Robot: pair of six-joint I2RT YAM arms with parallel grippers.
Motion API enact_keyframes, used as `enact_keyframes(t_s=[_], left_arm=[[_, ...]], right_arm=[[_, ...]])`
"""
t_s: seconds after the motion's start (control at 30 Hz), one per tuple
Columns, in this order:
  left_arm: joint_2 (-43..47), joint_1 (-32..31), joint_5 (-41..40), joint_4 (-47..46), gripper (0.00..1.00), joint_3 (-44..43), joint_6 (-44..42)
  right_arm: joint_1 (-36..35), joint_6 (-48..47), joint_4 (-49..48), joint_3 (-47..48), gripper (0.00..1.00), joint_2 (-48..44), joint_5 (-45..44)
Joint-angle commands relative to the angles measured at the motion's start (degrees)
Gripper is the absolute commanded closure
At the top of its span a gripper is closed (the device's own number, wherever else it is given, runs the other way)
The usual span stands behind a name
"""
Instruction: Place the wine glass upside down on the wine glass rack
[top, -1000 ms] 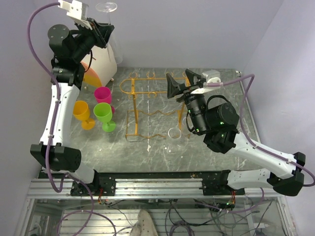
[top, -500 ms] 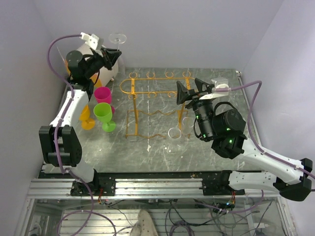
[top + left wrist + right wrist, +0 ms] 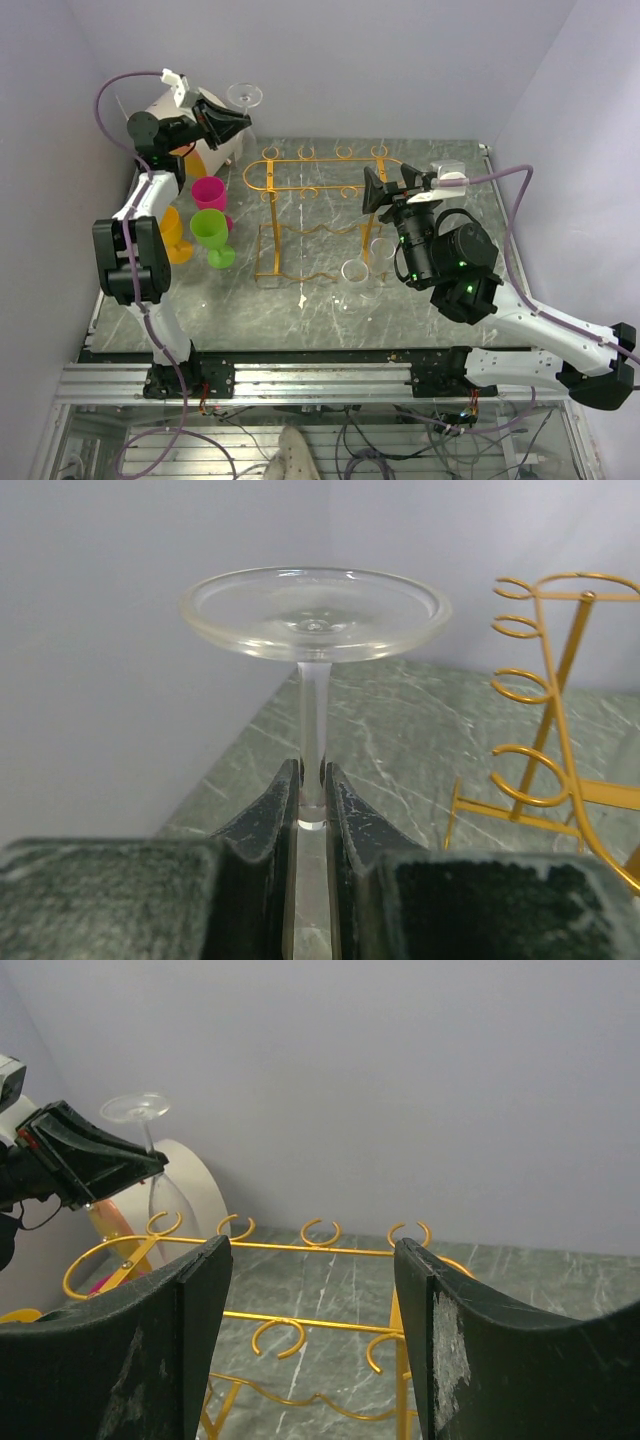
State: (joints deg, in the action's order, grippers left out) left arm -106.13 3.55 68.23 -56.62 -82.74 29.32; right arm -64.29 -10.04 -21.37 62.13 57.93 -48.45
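Note:
The foot (image 3: 315, 608) spreads wider, so my left gripper will next bring the stem to the rack's closest rear hook, slide it back into the loop and lower to release.
A clear wine glass (image 3: 243, 100) is held upside down, foot on top. My left gripper (image 3: 228, 122) is shut on its stem, left of and above the back left corner of the gold wire rack (image 3: 320, 188). In the left wrist view the round foot (image 3: 315, 608) stands above the fingers (image 3: 270, 810), which pinch the stem, and the rack's loop hooks (image 3: 525, 685) are to the right. My right gripper (image 3: 384, 188) is open and empty over the rack's right end. The right wrist view shows the rack (image 3: 320, 1250) between the open fingers and the glass (image 3: 137, 1110) at far left.
A beige drum-shaped box (image 3: 196, 122) stands at the back left by the wall. Pink (image 3: 208, 191), green (image 3: 211, 234) and orange (image 3: 168, 228) goblets stand left of the rack. Two clear glasses (image 3: 355, 273) stand on the table by the rack's front right.
My left arm has come down and swung right with the glass, closer to the rack's back left corner. My right gripper shifted a little to the right and then held still.

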Motion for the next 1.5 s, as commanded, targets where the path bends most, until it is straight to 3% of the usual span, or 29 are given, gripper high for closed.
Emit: enact_keyframes(t_s=[0.0, 0.37, 0.77, 1.47], left_arm=[[-0.7, -2.2, 8.0, -6.1, 0.93, -3.2, -0.2], [-2.6, -3.8, 9.5, -10.5, 0.93, 0.4, -0.9], [-1.8, -3.9, 11.8, -16.8, 0.93, 7.5, -0.5], [3.2, -6.5, 12.6, -19.0, 0.93, 12.5, 0.3]], right_arm=[[0.0, 0.2, 1.3, 0.5, 0.35, -1.2, -2.0], [0.0, 1.2, 3.3, -0.6, 0.35, -4.5, -4.0], [-0.1, -0.2, 3.8, 1.0, 0.35, -2.1, -4.4], [-0.1, -0.2, 4.2, 1.2, 0.34, -0.2, -4.2]])
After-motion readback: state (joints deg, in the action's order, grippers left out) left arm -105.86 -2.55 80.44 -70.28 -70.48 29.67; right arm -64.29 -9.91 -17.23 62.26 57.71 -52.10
